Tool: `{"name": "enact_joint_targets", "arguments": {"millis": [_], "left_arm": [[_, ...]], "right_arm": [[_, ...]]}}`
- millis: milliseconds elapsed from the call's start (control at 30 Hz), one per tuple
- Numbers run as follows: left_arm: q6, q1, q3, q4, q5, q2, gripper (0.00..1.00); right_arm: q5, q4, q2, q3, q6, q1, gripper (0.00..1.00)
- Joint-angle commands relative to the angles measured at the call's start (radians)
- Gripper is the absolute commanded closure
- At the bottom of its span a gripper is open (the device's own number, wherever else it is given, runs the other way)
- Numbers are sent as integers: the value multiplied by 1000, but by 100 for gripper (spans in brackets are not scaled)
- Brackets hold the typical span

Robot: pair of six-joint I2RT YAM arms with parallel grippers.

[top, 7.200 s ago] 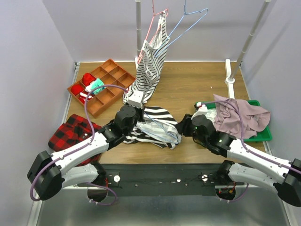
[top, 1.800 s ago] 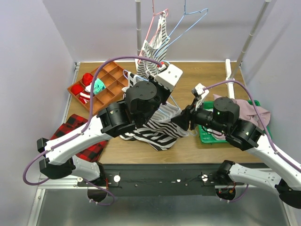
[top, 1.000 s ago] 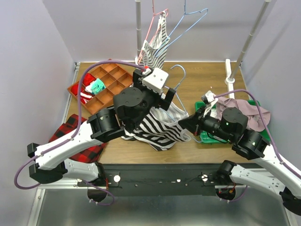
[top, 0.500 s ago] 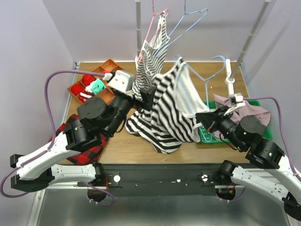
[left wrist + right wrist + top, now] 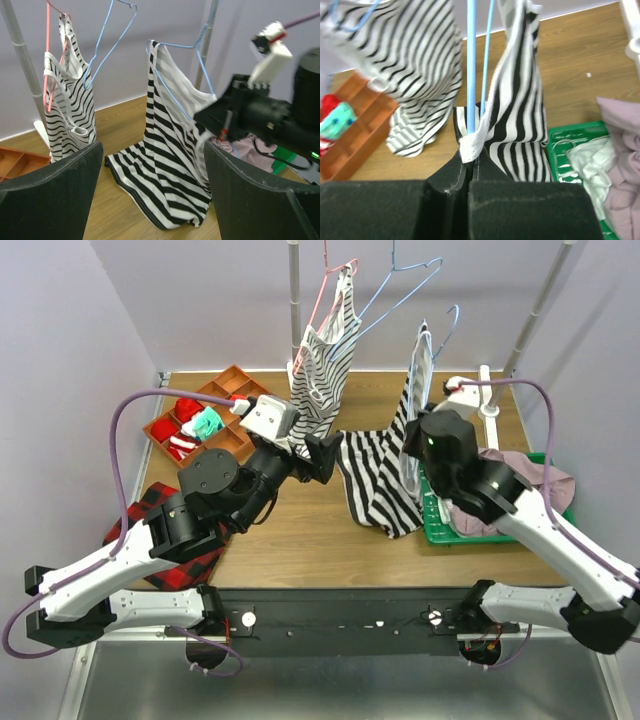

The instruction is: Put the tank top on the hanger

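Note:
My right gripper should lift the draped hanger up and outward and let it go in the open gap by the grey post, because the gap is outward of my gripper.
The tank top [image 5: 375,475], with bold black and white stripes, hangs on the light-blue hanger [image 5: 455,318], and its hem trails on the wooden table. My right gripper [image 5: 412,440] is shut on one shoulder of the hanger. In the right wrist view the jaws [image 5: 470,165] pinch the blue hanger [image 5: 471,75] together with a white edge of the tank top [image 5: 520,100]. My left gripper [image 5: 325,455] stands open to the left of the cloth, touching nothing. The left wrist view shows the tank top [image 5: 170,165] beyond the open left gripper [image 5: 152,150], draped over the hanger [image 5: 176,46].
A finer-striped top on a pink hanger [image 5: 325,350] and an empty blue hanger [image 5: 400,285] hang from the rail behind. An orange compartment tray [image 5: 235,440] sits back left, a red plaid cloth [image 5: 150,520] front left. A green tray [image 5: 440,525] holds a mauve garment [image 5: 530,480].
The right gripper has lifted the hanger with the tank top up and back to the right. The left gripper has drawn away to the left, empty, its jaws now wide open.

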Motion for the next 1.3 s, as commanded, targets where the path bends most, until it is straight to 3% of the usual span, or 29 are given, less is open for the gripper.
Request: {"name": "enact_joint_targets", "arguments": {"millis": [0,67,467,1267], "left_arm": [[-40,-2,-20,10,48,-8,11],[-41,-2,-28,13,51,-14,11],[-26,-2,-43,11,62,-19,11],[28,-2,18,-47,55,-4,11]], "right_arm": [[-102,78,104,130,-51,-174,99],[-157,98,145,151,-46,-264,99],[-246,117,315,412,-79,-415,99],[-261,-6,664,825,-148,-571,99]]}}
